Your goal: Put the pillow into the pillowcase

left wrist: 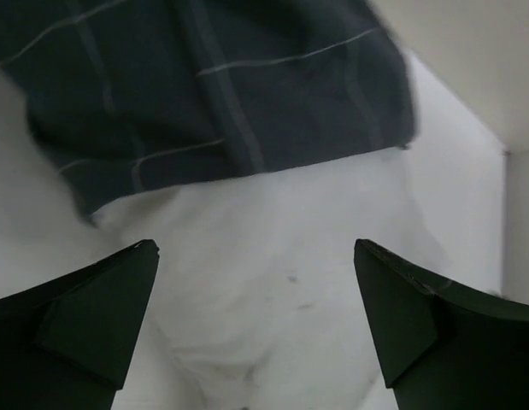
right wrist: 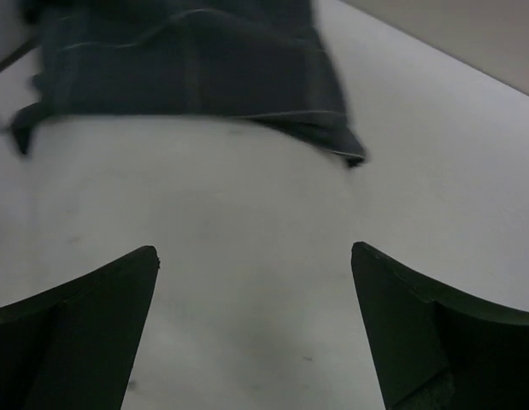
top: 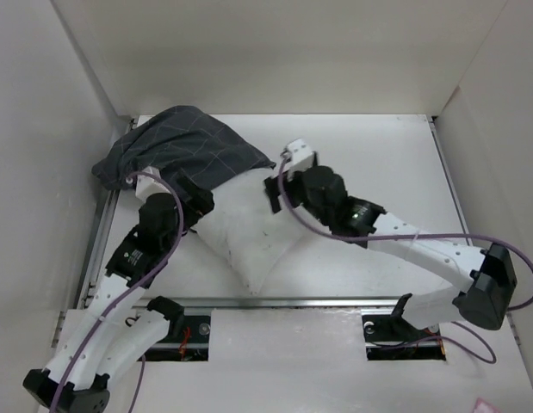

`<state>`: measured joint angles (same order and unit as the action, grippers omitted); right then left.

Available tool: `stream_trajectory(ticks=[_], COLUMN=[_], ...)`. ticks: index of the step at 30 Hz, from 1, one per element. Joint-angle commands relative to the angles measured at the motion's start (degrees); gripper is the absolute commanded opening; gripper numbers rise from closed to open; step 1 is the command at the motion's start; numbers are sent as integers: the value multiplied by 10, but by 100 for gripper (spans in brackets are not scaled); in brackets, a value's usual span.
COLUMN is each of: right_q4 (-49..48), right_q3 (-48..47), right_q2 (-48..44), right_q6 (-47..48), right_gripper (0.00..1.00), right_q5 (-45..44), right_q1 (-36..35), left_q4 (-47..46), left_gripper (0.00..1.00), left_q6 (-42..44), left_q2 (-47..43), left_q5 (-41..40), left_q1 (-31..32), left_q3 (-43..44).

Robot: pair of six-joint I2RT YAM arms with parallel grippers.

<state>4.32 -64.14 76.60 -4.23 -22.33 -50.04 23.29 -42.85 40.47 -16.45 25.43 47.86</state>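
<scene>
I should next move my right gripper across to the left in the top view and down toward the pillow's uncovered side by the pillowcase's hem (top: 220,215) (right wrist: 72,231).
The white pillow (top: 253,232) lies slanted on the table, its far end tucked inside the dark grey checked pillowcase (top: 184,151) at the back left; its near corner sticks out toward the front. My left gripper (top: 197,196) hovers over the pillow's left side, just short of the case's hem, jaws wide with nothing between them. In the left wrist view the pillow (left wrist: 281,290) fills the gap and the pillowcase (left wrist: 213,94) lies beyond. My right gripper (top: 279,176) is open by the pillow's right edge; the right wrist view shows pillow (right wrist: 213,248) below and the pillowcase (right wrist: 187,68) ahead.
White walls (top: 42,172) close in the table on the left, back and right. A metal rail (top: 275,303) runs along the table's front edge, near the pillow's free corner. Bare white tabletop (top: 387,172) stretches to the right of the pillow.
</scene>
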Motion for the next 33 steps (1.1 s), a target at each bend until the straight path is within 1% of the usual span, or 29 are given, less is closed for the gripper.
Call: stream_trajectory(ticks=[1, 2, 4, 5, 6, 7, 8, 10, 11, 12, 14, 16, 17, 18, 19, 20, 21, 22, 23, 25, 26, 27, 30, 31, 32, 33], right_q4=[6, 6, 6, 6, 11, 11, 27, 27, 27, 22, 28, 9, 9, 2, 2, 2, -4, -4, -10, -10, -10, -10, -4, -4, -4, -11], right_q3=[-52, -63, -92, -103, -122, -137, -152, -177, -182, -187, -201, -207, -207, -207, -212, -212, -212, -212, -212, -212, -212, -212, -212, -212, -212, -212], right_q2=[44, 58, 103, 120, 157, 177, 195, 231, 263, 279, 314, 330, 335, 341, 341, 341, 329, 329, 320, 314, 314, 314, 314, 308, 301, 301], right_q6=[87, 87, 87, 93, 100, 100, 106, 106, 106, 106, 106, 93, 85, 60, 53, 48, 42, 42, 42, 42, 42, 36, 36, 36, 36, 36], right_gripper=[100, 100, 100, 100, 100, 100, 100, 100, 100, 100, 100, 77, 56, 29, 9, 1, 0, 0, 0, 0, 0, 0, 0, 0, 0, 0], right_q5=[146, 182, 175, 175, 167, 167, 160, 135, 115, 91, 24, -30, -46, -60, -60, -60, -60, -53, -53, -47, -38, -38, -43, -43, -43, -43], right_q1=[-58, -79, -104, -115, -134, -141, -141, -146, -146, -146, -146, -146, -146, -146, -140, -140, -135, -135, -135, -135, -135, -135, -135, -135, -135, -135], left_q4=[81, 81, 75, 75, 63, 62, 56, 56, 65, 65, 73, 41, 20, -26, -55, -82, -99, -136, -150, -135, -126, -120, -126, -126, -133, -133], left_gripper=[100, 100, 100, 100, 100, 100, 100, 98, 98, 96, 96, 95, 95, 93, 92, 91, 89, 87, 87, 79, 73, 59, 41, 27, 19, 8], left_q6=[-102, -132, -167, -188, -218, -218, -225, -236, -243, -248, -248, -223, -202, -183, -139, -120, -113, -99, -68, -67, -67, -67, -59, -59, -54, -54], left_q2=[-21, -28, -44, -44, -50, -50, -50, -50, -35, -27, -8, 20, 29, 43, 50, 57, 65, 81, 91, 121, 129, 136, 156, 156, 165, 172], left_q5=[-82, -90, -96, -115, -128, -128, -146, -165, -177, -202, -216, -221, -221, -210, -193, -187, -187, -169, -169, -175, -183, -189, -199, -199, -190, -184], left_q1=[2, 2, 2, 2, 2, 2, 2, 2, 2, 2, -11, -32, -38, -50, -56, -62, -68, -82, -87, -95, -95, -95, -100, -100, -106, -106], left_q3=[-57, -72, -123, -135, -149, -149, -155, -155, -155, -150, -150, -150, -150, -150, -155, -161, -166, -167, -167, -146, -137, -130, -123, -123, -123, -123])
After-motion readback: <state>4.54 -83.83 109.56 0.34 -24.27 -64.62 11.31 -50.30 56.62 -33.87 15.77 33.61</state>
